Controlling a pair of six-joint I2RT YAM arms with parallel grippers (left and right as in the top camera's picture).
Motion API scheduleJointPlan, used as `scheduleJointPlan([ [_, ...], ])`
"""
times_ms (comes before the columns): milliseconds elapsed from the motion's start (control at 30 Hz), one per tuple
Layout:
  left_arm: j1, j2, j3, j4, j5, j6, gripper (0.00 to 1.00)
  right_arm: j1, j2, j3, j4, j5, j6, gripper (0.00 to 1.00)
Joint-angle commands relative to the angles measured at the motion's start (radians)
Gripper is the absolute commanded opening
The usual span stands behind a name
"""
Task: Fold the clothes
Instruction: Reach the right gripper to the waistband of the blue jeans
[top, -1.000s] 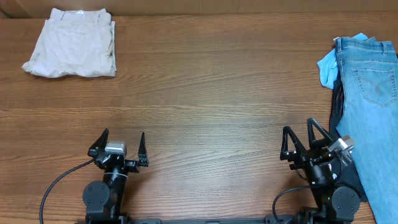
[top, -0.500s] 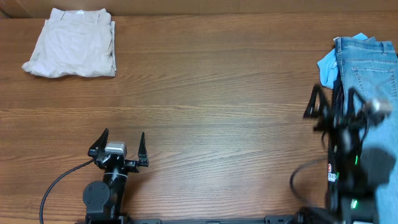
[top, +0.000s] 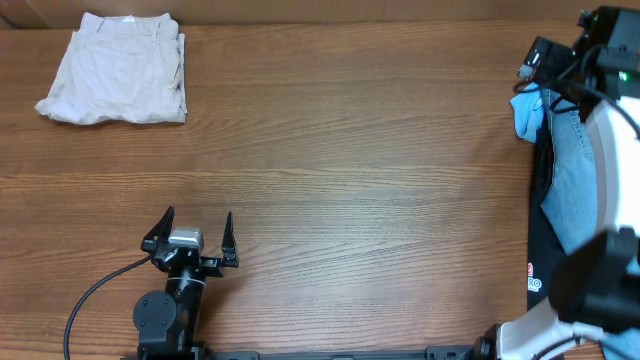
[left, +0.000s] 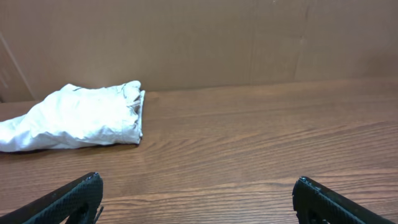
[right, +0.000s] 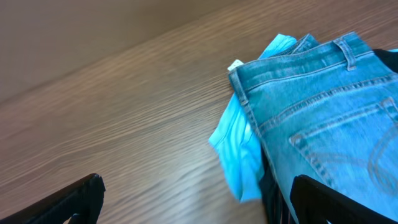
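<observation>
My right gripper should move down and toward the right in the wrist view onto the jeans' waistband corner, because it lies uncovered below my gripper in that direction.
The light-blue denim jeans lie at the table's right edge, partly hidden under my right arm. In the right wrist view their waistband and a back pocket fill the right side. My right gripper hangs above the jeans' top left corner, open and empty. My left gripper rests open and empty near the front edge, far from the jeans; in the left wrist view only bare wood lies between its fingers.
A small bright-blue cloth and black garments lie under the jeans' left side. Folded white trousers sit at the far left. A cardboard wall backs the table.
My right arm has swung from the front right edge up and away to the far right, over the top of the jeans. The left arm has not moved.
</observation>
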Motion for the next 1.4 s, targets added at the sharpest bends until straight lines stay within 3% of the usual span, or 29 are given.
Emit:
scheduleJointPlan([
  [0, 0.007, -0.011, -0.005, 0.0, -0.009, 0.012, 1.0, -0.014, 0.063, 0.056, 0.034, 0.013, -0.095, 1.0],
  [167, 0.007, -0.011, -0.005, 0.0, -0.009, 0.012, 1.0, -0.019, 0.179, 0.057, 0.161, 0.149, -0.214, 1.0],
  [467, 0.007, -0.011, -0.005, 0.0, -0.009, 0.012, 1.0, -0.019, 0.33, 0.057, 0.35, 0.267, -0.292, 1.0],
  [1000, 0.007, -0.011, -0.005, 0.0, -0.009, 0.012, 1.0, -0.022, 0.518, 0.057, 0.459, 0.355, -0.322, 0.99],
  [1167, 0.007, -0.011, -0.005, 0.0, -0.009, 0.012, 1.0, -0.026, 0.527, 0.057, 0.494, 0.378, -0.317, 0.91],
  [1367, 0.007, -0.011, -0.005, 0.0, -0.009, 0.012, 1.0, -0.03, 0.528, 0.057, 0.508, 0.378, -0.314, 0.88],
])
